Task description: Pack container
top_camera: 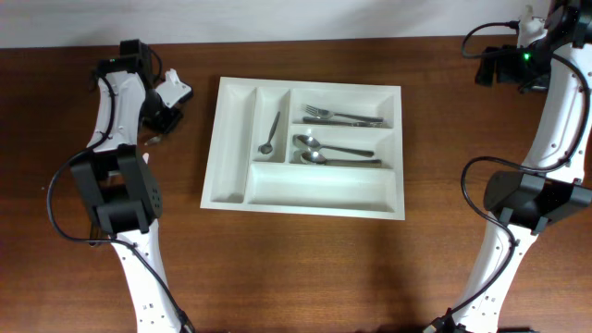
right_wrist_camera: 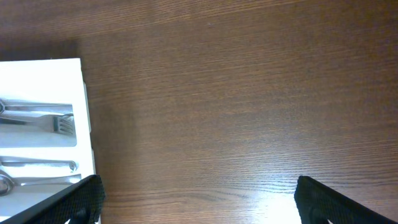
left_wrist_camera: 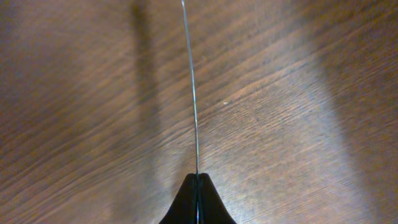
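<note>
Next, my left gripper lifts the thin utensil and lowers it beside the small spoon, as the small spoon's narrow compartment (top_camera: 269,126) has room.
The white cutlery tray (top_camera: 231,190) lies mid-table. Its top long compartment holds forks (top_camera: 342,117) and the middle one holds spoons (top_camera: 333,153). A small spoon (top_camera: 270,134) lies in the second narrow upright compartment. The leftmost narrow compartment and the bottom long one hold nothing. My left gripper (top_camera: 159,122) is left of the tray over bare table. It is shut (left_wrist_camera: 198,177) on a thin metal utensil (left_wrist_camera: 191,81), seen edge-on just above the wood. My right gripper (top_camera: 490,67) is at the far right back, open and empty (right_wrist_camera: 199,199). The tray's right end (right_wrist_camera: 86,124) shows in its view.
The brown wooden table (top_camera: 305,268) surrounds the tray. Both arm bases stand near the front edge, the left one (top_camera: 116,190) and the right one (top_camera: 532,199). Cables hang along both arms.
</note>
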Robot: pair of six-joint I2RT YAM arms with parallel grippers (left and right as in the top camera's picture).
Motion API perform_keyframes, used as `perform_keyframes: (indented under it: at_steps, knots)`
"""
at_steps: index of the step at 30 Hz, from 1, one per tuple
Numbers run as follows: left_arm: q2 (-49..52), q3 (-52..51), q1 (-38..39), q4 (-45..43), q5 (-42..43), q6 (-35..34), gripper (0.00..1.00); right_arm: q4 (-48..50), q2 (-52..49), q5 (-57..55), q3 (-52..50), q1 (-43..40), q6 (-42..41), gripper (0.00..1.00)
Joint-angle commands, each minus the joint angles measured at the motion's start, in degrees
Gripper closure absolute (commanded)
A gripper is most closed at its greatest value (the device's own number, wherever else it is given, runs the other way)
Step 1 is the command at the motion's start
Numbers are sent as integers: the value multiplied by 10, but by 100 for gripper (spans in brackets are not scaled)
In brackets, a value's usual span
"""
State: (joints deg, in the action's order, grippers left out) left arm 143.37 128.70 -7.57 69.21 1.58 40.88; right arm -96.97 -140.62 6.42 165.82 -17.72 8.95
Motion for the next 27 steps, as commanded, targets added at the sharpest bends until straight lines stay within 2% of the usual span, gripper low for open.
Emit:
perform_keyframes:
  at_steps: [1, 8, 11, 15, 17, 22, 27]
  knots:
    - [-9, 72, 5, 22, 10, -50, 98, -3, 14, -5, 9, -3, -5, 1]
    - [-17, 178, 42, 69, 16, -133, 98, -3, 14, -5, 9, -3, -5, 1]
    - [-22, 215, 75, 92, 53, -161, 98, -3, 14, -5, 9, -3, -5, 1]
    - [-26, 228, 118, 97, 68, -193, 98, -3, 14, -5, 9, -3, -5, 2]
    - [-26, 228, 143, 97, 68, -236, 98, -3, 14, -5, 9, -3, -5, 1]
    - [-26, 227, 187, 103, 68, -395, 98, -3, 14, -5, 9, -3, -5, 1]
    - [-25, 219, 218, 113, 66, -464, 98, -3, 14, -5, 9, -3, -5, 1]
